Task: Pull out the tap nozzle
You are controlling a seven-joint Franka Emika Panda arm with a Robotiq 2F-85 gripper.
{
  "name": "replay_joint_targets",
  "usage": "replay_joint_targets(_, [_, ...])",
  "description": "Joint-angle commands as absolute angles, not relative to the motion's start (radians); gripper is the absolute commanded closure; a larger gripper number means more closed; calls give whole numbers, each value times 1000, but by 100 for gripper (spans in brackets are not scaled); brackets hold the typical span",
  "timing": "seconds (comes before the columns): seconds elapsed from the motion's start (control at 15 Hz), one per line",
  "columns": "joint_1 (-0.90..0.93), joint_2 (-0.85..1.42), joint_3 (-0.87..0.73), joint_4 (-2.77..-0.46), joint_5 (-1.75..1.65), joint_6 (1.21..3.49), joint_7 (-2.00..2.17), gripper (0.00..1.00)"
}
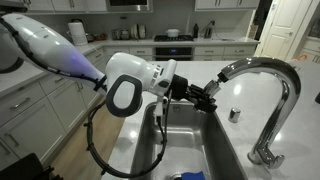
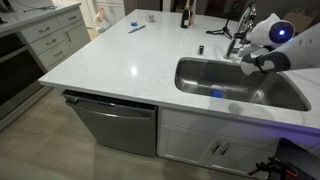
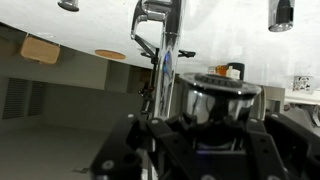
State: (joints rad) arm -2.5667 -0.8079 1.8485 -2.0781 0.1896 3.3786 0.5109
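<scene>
My gripper still has the nozzle against the faucet arch. Next, it will pull the nozzle down and back toward the sink basin (image 1: 185,138) and let go of it there.
The tall arched chrome faucet (image 1: 268,70) stands at the back of the sink. Its short chrome tap nozzle (image 1: 222,74) forms the tip and points down toward the basin. My gripper (image 1: 209,93) is at that tip. In the wrist view the shiny nozzle (image 3: 221,100) sits between my two dark fingers, and my gripper (image 3: 205,122) looks closed on its sides. The nozzle is still against the end of the faucet arch; no hose shows between them. In an exterior view my white arm (image 2: 272,33) reaches over the far side of the sink.
The steel sink basin (image 1: 190,140) lies under my gripper and is set into the white island counter (image 2: 110,60). A small round chrome knob (image 1: 235,113) sits beside the faucet base. A dark bottle (image 2: 184,15) and a blue object (image 2: 136,27) are on the far counter.
</scene>
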Motion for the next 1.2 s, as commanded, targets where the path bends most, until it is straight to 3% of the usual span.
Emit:
replay_joint_targets(0.0, [-2561,-793,1893,-2119,213,3377,459,99])
replay_joint_targets(1.13, [-2602,-700,2086,-2254,180,3312,422,99])
